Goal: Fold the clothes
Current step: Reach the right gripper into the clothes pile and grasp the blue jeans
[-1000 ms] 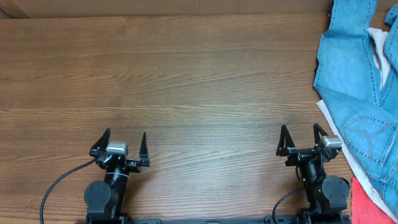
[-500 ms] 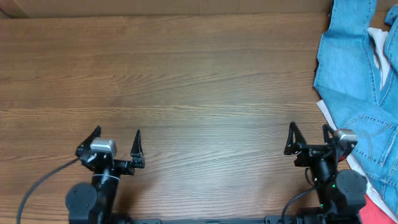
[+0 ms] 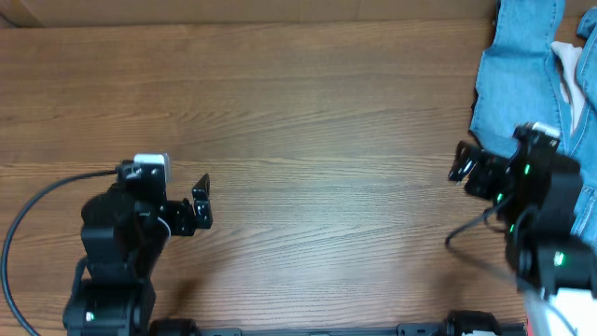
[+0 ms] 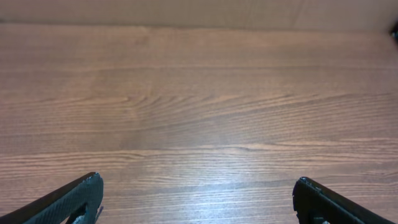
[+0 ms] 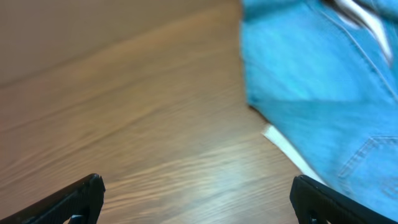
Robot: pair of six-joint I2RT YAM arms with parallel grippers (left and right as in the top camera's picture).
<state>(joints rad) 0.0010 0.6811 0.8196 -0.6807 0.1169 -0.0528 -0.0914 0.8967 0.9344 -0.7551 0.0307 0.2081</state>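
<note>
My right gripper has only wood between its fingers. I will swing it to the right in the overhead view and down onto the crumpled blue jeans (image 5: 367, 118).
The light blue denim jeans (image 3: 522, 70) lie crumpled at the table's right edge, partly cut off by the frame. They also show in the right wrist view (image 5: 311, 68), ahead and to the right of my open, empty right gripper (image 5: 198, 194). In the overhead view the right gripper (image 3: 476, 173) hovers just left of the jeans, with the arm covering their lower part. My left gripper (image 3: 182, 201) is open and empty over bare wood at the front left; the left wrist view (image 4: 198, 196) shows only table.
An off-white garment (image 3: 567, 65) lies among the jeans, and its edge pokes out below them in the right wrist view (image 5: 289, 149). A cable (image 3: 28, 233) loops by the left arm. The wooden table (image 3: 298, 121) fills the view.
The right arm has risen and swung forward toward the jeans, now covering their lower part and the red garment. The left arm has lifted and shifted left. Both grippers stay open.
</note>
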